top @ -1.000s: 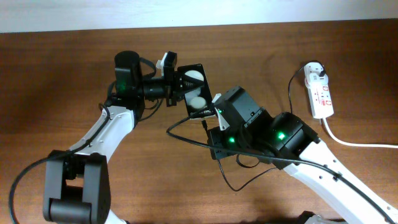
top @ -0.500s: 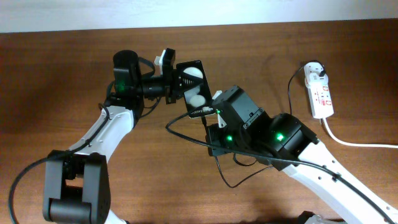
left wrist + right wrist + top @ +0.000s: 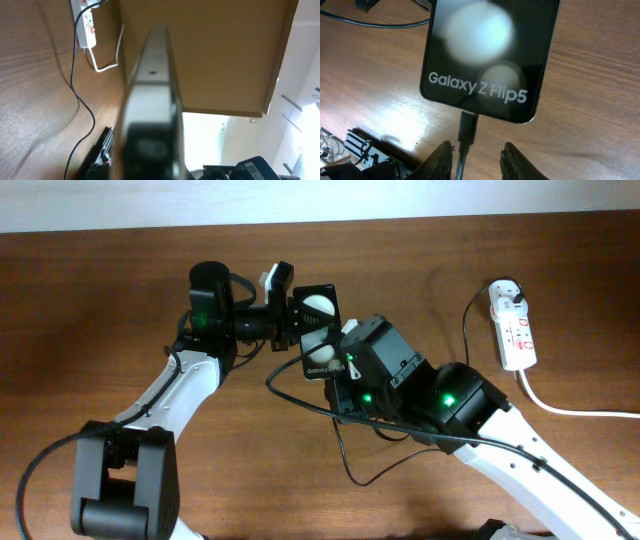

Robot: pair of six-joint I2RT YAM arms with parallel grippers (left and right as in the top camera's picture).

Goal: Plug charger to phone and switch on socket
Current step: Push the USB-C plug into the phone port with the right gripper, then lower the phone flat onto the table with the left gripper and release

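The robot will next bring the plugged-in phone down onto the bare tabletop with its left gripper and release it there, because that clear spot is below the left gripper.
My left gripper (image 3: 297, 320) is shut on the phone (image 3: 318, 330) and holds it flat above the table. The right wrist view shows the phone (image 3: 487, 55) with two white spots and white lettering. The charger's connector (image 3: 468, 126) sits in the phone's lower edge. The right gripper (image 3: 479, 159) is open just below it; the cable runs down between the fingertips (image 3: 442, 159), close to the left one. The charger cable (image 3: 300, 395) loops across the table to a white adapter (image 3: 510, 293) on the socket (image 3: 517, 332). In the left wrist view the phone (image 3: 152, 85) is a blurred edge.
The socket's thick white cord (image 3: 580, 410) runs off to the right edge. In the left wrist view the socket (image 3: 86, 20) lies far off, with the black cable (image 3: 75, 75) trailing from it. Slack cable loops (image 3: 360, 470) beside the right arm.
The right gripper's jaws have opened off the connector, which stays in the phone. The left gripper has carried the phone slightly to the right.
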